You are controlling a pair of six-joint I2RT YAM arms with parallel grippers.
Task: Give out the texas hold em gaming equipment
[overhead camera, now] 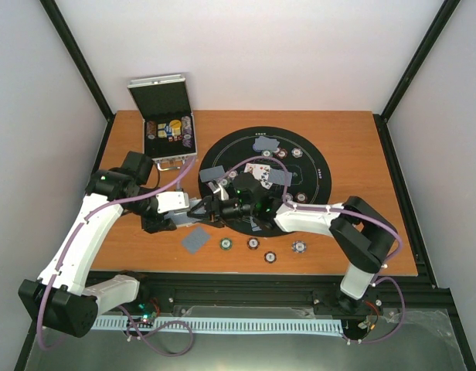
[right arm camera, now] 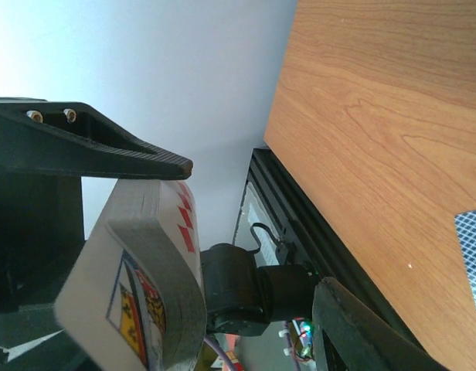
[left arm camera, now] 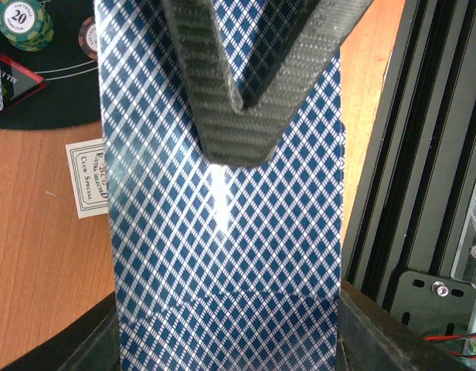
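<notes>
I need to lower the deck in my left gripper next, down to the wood beside the "Club Special" card box, and let go of it there. Dealt cards are already on the mat.
My left gripper is shut on a deck of blue-diamond-backed cards, gripping it by its long edges above the near left rim of the black round mat. My right gripper is open; one finger rests on the deck's top card, the other stands well clear. The deck shows a court card and red diamonds in the right wrist view. Dealt cards lie on the mat, one card on the table. Several chips sit in a front row.
The open silver case with more chips stands at the back left. A white "Club Special" card box lies on the wood. A green 20 chip and a red triangle marker sit on the mat. The black rail runs along the front.
</notes>
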